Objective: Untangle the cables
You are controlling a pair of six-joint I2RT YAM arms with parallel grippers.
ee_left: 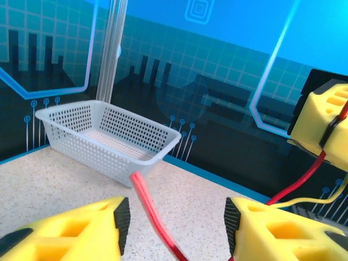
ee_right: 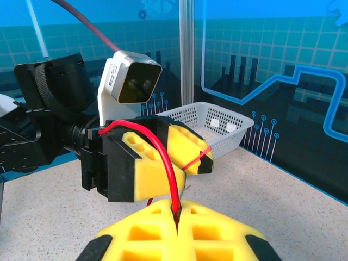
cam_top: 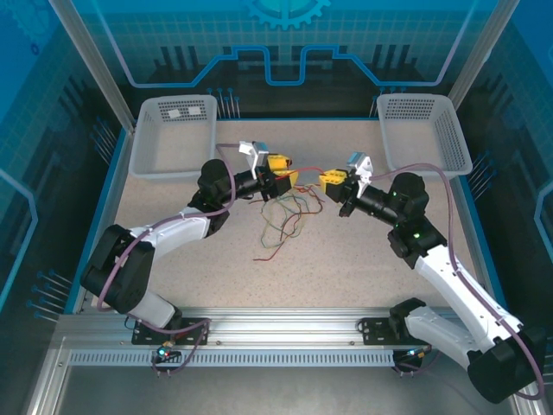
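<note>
My right gripper should next move outward over the bare tabletop between the baskets and release the red cable there, because that spot is clear of the tangle.
The thin red, yellow and green cables (cam_top: pixel 283 216) lie in a loose tangle at the table's middle. A red cable (cam_top: pixel 304 170) stretches between the two grippers above it. My left gripper (cam_top: pixel 282 168) (ee_left: pixel 176 217) stands open, with the red cable (ee_left: pixel 151 209) running loose between its fingers (ee_left: pixel 120 218). From the right wrist I see the left gripper (ee_right: pixel 163 155) with that red strand draped over it. My right gripper (cam_top: pixel 332 181) (ee_right: pixel 178 220) is shut on the red cable (ee_right: pixel 168 168), which rises from the seam between its yellow fingers.
A white basket (cam_top: pixel 168 164) (ee_right: pixel 228 138) stands at the back left and another white basket (cam_top: pixel 415 157) (ee_left: pixel 147 157) at the back right. The speckled table (cam_top: pixel 363 259) is ringed by a blue edge and walls printed with blue gear and circuit patterns.
</note>
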